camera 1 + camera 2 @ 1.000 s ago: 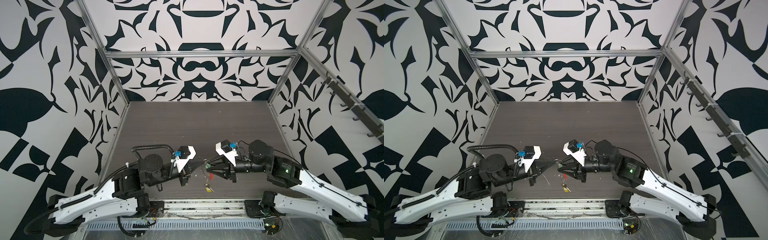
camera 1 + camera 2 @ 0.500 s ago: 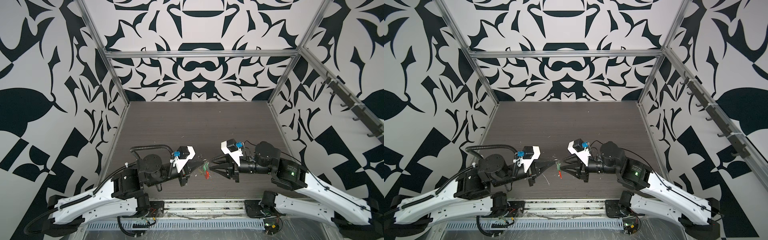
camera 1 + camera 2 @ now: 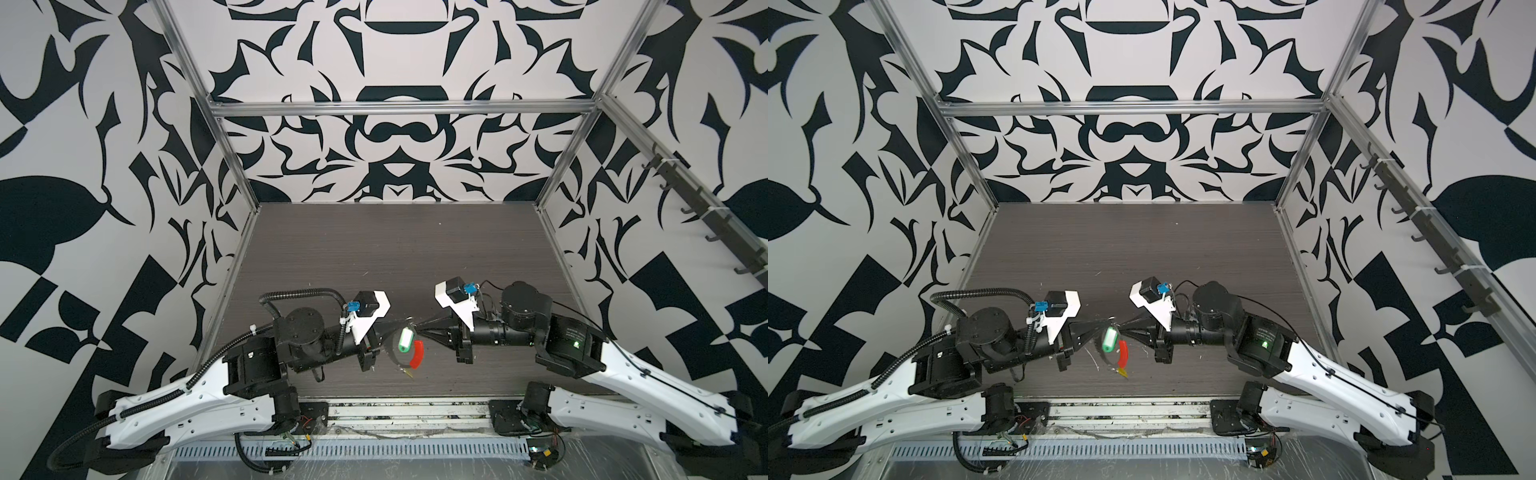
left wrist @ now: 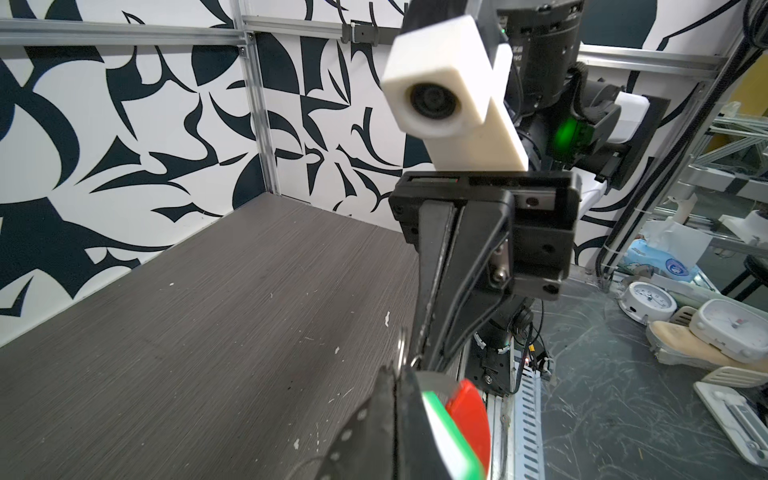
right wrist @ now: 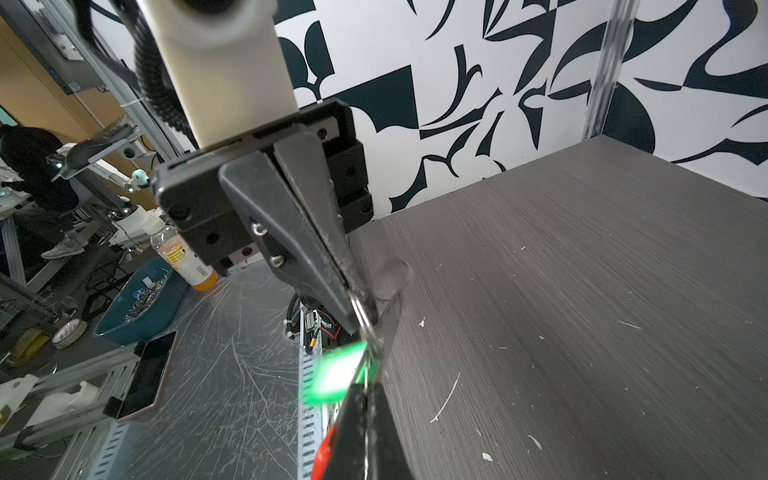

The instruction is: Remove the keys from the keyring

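The wire is in my left gripper, so my right gripper will next pull away from the hoop, tilt and go down onto the bare tabletop to release the green tag.
The keyring, a small metal ring with keys and a red tag, hangs between both grippers above the front middle of the table. My left gripper is shut on its wire; in the left wrist view the left gripper has the green tag and the red tag beside it. My right gripper meets it tip to tip. The right gripper is shut on the green tag's metal loop. A yellow tag hangs below the ring.
The dark wood-grain table stretches behind the arms, with white flecks on it. Patterned walls close in the left, right and back. A metal rail runs along the front edge. A row of hooks lines the right wall.
The right gripper has moved left to the ring and shut on the green tag's metal loop. The ring has swung so that the green tag and red tag face up. The left gripper stays shut in place.
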`<state>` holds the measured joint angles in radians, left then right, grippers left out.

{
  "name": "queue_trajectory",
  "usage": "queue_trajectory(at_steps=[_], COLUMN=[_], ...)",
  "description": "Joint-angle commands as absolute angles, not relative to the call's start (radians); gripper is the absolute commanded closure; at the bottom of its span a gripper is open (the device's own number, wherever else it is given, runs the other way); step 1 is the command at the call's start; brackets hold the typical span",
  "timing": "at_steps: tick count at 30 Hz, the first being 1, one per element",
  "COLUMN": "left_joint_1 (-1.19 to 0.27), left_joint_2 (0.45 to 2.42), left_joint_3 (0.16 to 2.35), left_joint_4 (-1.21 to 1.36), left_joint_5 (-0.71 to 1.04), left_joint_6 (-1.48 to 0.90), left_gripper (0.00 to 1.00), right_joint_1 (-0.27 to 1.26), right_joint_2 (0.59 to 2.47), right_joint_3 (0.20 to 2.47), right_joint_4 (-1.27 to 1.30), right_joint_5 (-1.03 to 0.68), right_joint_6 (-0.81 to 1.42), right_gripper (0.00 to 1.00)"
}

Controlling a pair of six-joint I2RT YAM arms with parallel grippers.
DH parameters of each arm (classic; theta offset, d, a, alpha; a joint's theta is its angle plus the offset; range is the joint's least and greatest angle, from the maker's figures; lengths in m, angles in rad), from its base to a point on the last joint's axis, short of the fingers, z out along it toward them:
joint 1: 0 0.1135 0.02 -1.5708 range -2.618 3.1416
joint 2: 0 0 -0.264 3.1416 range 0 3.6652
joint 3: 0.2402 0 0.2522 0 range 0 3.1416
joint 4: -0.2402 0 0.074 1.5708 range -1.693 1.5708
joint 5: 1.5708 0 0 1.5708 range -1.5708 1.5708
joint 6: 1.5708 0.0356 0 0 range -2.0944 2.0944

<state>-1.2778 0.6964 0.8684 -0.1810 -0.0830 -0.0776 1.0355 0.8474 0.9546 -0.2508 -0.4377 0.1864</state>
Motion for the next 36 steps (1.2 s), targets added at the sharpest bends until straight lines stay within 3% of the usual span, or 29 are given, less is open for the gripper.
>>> queue_trajectory(at_steps=[1, 16, 29, 33, 36], left_joint_1=[-1.279, -1.279, -1.279, -1.28, -1.281], left_joint_2=[0.687, 0.653, 0.507, 0.501, 0.516], left_joint_3=[0.841, 0.742, 0.702, 0.7, 0.701], left_joint_4=[-0.097, 0.083, -0.063, -0.084, -0.092], left_joint_5=[-0.085, -0.113, -0.316, -0.338, -0.354], left_joint_6=[-0.089, -0.137, -0.141, -0.148, -0.153], left_gripper=[1.0, 1.0, 1.0, 1.0, 1.0], right_joint_1=[1.038, 1.038, 1.023, 0.931, 0.784], right_joint_2=[0.854, 0.882, 0.647, 0.68, 0.748], right_joint_3=[0.961, 0.869, 0.756, 0.704, 0.65], right_joint_4=[-0.17, 0.014, -0.201, -0.204, -0.147], right_joint_5=[-0.453, -0.4, -0.051, -0.039, -0.175], right_joint_6=[0.192, 0.26, 0.235, 0.251, 0.299], right_gripper=[1.0, 1.0, 1.0, 1.0, 1.0])
